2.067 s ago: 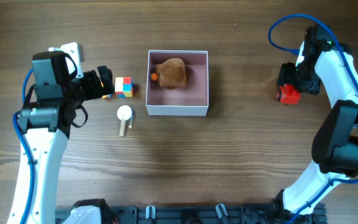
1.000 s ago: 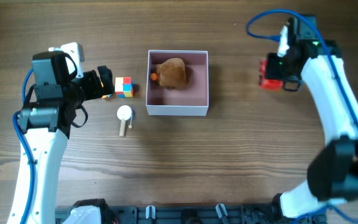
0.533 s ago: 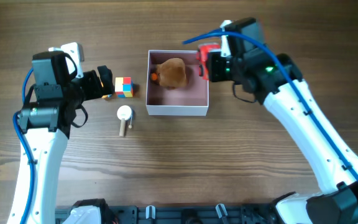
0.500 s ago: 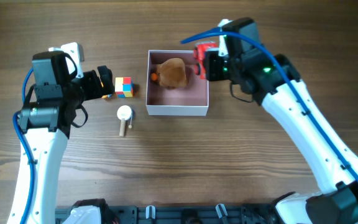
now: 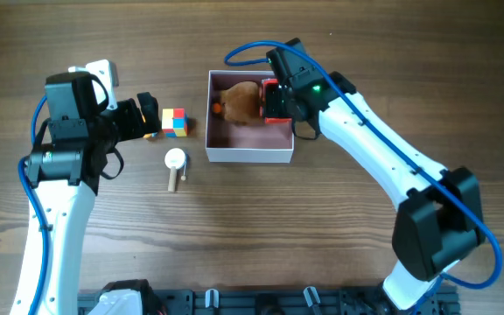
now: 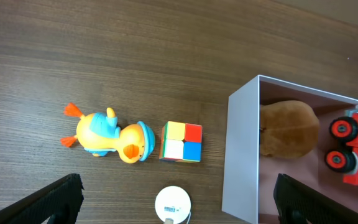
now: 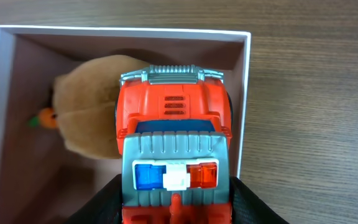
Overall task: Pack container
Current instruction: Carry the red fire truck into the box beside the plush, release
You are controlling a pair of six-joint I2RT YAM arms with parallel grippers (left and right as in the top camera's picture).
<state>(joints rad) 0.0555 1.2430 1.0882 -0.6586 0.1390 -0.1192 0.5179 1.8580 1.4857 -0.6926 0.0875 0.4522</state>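
The red toy truck will go down next between the plush and the container's side farthest from the cube, where the plush leaves room. My right gripper will bring it there.
The container (image 5: 248, 155) is a square white-walled box with a dusty-pink inside, at the table's middle. A brown plush toy (image 5: 241, 101) lies in it. My right gripper (image 5: 275, 101) is shut on a red toy truck (image 7: 174, 130) and holds it over the box's right part, beside the plush (image 7: 89, 118). My left gripper (image 5: 147, 116) is open and empty, left of the box. A duck toy (image 6: 107, 135), a colour cube (image 6: 181, 141) and a white round toy with a stick (image 5: 175, 166) lie on the table left of the box (image 6: 241, 155).
Bare wooden table lies right of the box and along the front. A black rail (image 5: 261, 302) runs along the front edge.
My right gripper has carried the red truck from the far right of the table leftward, to over the box's right part. The left arm has not moved.
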